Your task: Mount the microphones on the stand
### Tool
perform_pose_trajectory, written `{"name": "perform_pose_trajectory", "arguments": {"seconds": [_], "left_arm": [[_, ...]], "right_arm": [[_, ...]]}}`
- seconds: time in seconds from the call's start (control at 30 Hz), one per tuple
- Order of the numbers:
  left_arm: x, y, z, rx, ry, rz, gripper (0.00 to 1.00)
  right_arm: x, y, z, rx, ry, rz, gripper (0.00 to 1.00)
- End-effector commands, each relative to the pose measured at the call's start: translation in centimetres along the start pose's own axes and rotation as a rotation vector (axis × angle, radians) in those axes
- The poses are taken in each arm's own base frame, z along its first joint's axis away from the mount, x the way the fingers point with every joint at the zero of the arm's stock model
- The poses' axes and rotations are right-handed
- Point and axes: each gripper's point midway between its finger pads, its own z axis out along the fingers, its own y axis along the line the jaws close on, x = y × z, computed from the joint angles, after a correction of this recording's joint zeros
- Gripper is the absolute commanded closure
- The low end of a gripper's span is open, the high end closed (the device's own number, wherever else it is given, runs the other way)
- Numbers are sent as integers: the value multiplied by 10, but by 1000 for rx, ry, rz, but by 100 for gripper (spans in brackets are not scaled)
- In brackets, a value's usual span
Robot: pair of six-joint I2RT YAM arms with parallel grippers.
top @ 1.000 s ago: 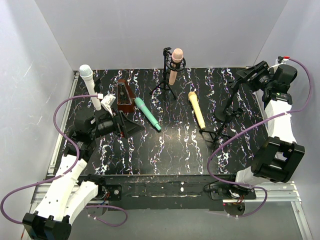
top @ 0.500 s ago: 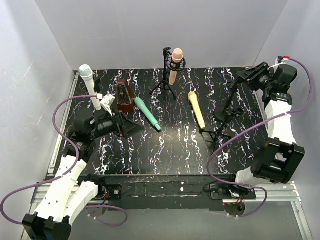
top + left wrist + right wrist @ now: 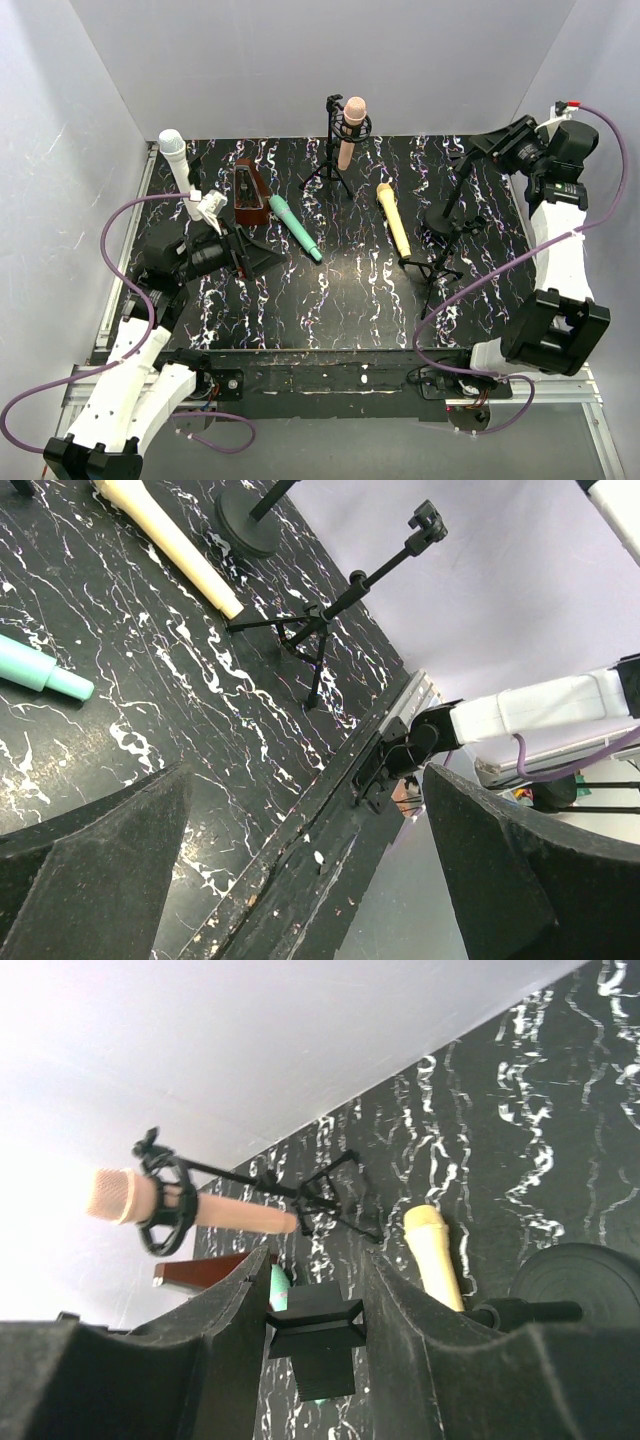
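Note:
The round-base stand should next go back past the yellow microphone [image 3: 393,218] in my right gripper. My right gripper should then let go of it on open table near the green microphone's near end.
A pink microphone [image 3: 350,130] sits clipped in a tripod stand [image 3: 330,165] at the back. A white microphone [image 3: 178,165] stands upright at the far left. A green microphone [image 3: 295,228] and a yellow microphone [image 3: 393,218] lie on the mat. My right gripper [image 3: 480,155] is shut on the top fitting [image 3: 315,1335] of a round-base stand [image 3: 443,220], which leans. An empty small tripod stand [image 3: 435,265] stands just in front of it. My left gripper [image 3: 268,258] is open and empty, left of the green microphone.
A brown metronome [image 3: 248,190] stands between the white and green microphones. The left wrist view shows the yellow microphone [image 3: 165,540], the green microphone's end [image 3: 45,670], the small tripod [image 3: 320,625] and the table's front rail [image 3: 330,800]. White walls close the sides and back.
My right gripper has moved up and back with the stand's top, and the round base has shifted slightly toward the back left. My left arm has drawn back a little to the left.

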Motion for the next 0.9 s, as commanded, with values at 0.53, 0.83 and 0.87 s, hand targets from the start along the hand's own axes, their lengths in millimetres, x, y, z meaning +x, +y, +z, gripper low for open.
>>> {"name": "perform_pose_trajectory", "arguments": {"seconds": [0.53, 0.83, 0.87], "left_arm": [[-14, -13, -4, 14, -26, 50, 2], [-15, -13, -5, 0, -28, 56, 2], [-16, -14, -5, 1, -30, 59, 2]], "right_arm": [[56, 178, -81, -494, 174, -161, 91], [112, 194, -98, -608, 347, -140, 91], [117, 194, -99, -613, 363, -136, 91]]}}
